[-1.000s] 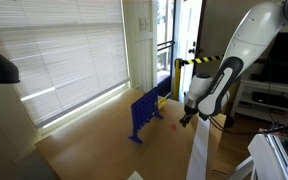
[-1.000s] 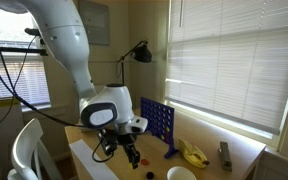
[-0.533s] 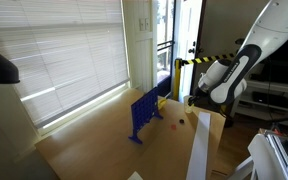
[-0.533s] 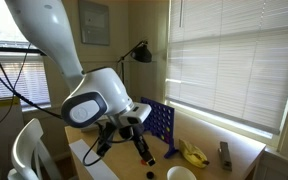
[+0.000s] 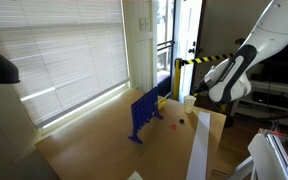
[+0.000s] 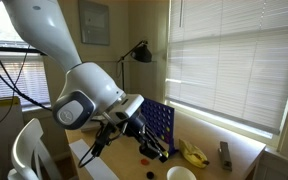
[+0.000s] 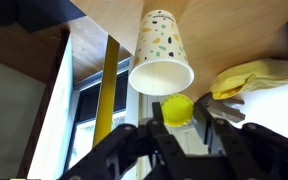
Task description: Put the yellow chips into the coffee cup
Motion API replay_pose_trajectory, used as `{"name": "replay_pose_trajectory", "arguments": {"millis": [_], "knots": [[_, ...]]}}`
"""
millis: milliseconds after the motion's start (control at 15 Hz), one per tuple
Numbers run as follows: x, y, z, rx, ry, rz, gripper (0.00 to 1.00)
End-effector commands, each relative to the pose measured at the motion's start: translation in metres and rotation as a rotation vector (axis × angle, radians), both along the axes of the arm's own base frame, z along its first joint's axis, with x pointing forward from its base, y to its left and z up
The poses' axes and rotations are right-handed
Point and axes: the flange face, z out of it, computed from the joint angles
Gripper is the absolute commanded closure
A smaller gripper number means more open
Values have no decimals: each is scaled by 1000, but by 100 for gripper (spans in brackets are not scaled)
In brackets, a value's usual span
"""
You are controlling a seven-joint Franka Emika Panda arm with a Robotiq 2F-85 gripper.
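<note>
The yellow chip still hangs short of the coffee cup's rim. My gripper will next move down and outward over the coffee cup's opening (image 7: pixel 162 76) to let go of the chip.
In the wrist view my gripper (image 7: pixel 177 114) is shut on one yellow chip (image 7: pixel 177 107), a small flat round disc held between the fingertips. The coffee cup (image 7: pixel 162 52), pale with small coloured speckles, lies just ahead of the chip with its open mouth facing the gripper. In both exterior views the gripper (image 5: pixel 195 92) (image 6: pixel 158 152) hangs over the table close to the cup (image 5: pixel 189 101) (image 6: pixel 181 174). Other yellow chips show in the blue rack.
The blue upright rack (image 5: pixel 144 114) (image 6: pixel 160 122) stands on the wooden table. A red disc lies near it. A crumpled yellow object (image 7: pixel 252 78) (image 6: pixel 192 152) lies beside the cup, and a dark small object (image 6: pixel 224 152) lies further along. Window blinds are behind.
The arm has risen from low over the table and swung towards the cup, carrying the yellow chip; in the last half second it moved only a little closer.
</note>
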Motion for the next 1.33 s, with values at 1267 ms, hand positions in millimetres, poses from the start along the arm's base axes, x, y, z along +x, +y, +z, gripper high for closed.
{"name": "replay_pose_trajectory", "arguments": {"millis": [1267], "knots": [[52, -36, -43, -32, 44, -113, 90]]}}
